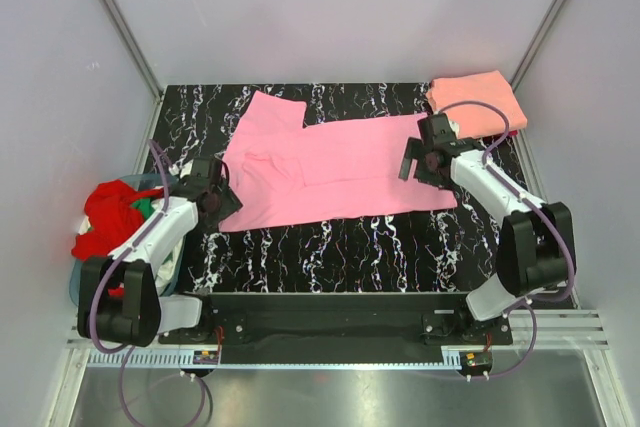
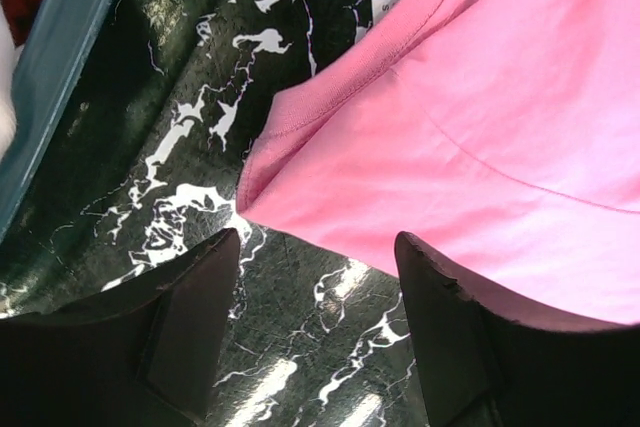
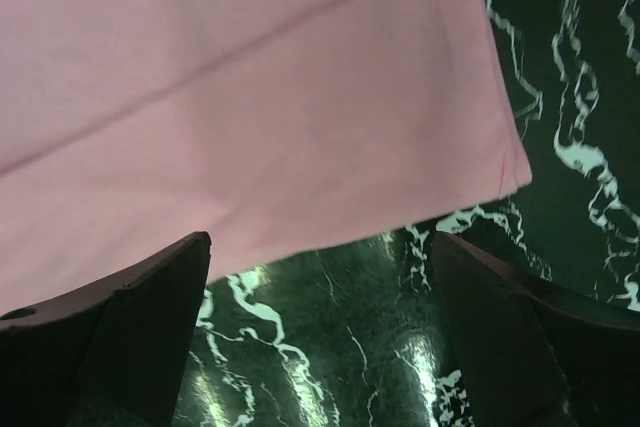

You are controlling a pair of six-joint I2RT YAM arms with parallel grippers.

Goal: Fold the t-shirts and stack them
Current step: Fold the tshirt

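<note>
My right gripper will next turn and go down to its right in the top view, to the pink shirt's near corner (image 1: 452,201) (image 3: 517,178), and close there.
A bubblegum pink t-shirt (image 1: 330,172) lies spread flat across the middle of the black marbled table (image 1: 330,247). My left gripper (image 1: 228,201) is open and empty at the shirt's left near corner; in the left wrist view (image 2: 318,247) bare table shows between the fingers and the pink hem (image 2: 470,127) lies just beyond. My right gripper (image 1: 412,163) is open and empty over the shirt's right end; in the right wrist view (image 3: 320,247) the pink edge (image 3: 260,117) lies just ahead of the fingertips. A folded salmon-orange t-shirt (image 1: 477,99) sits at the back right corner.
A round blue-grey basket (image 1: 78,282) stands at the left table edge and holds red (image 1: 110,215) and green (image 1: 147,205) shirts, with some white cloth inside it. Its rim (image 2: 60,77) shows in the left wrist view. Grey walls enclose the table.
</note>
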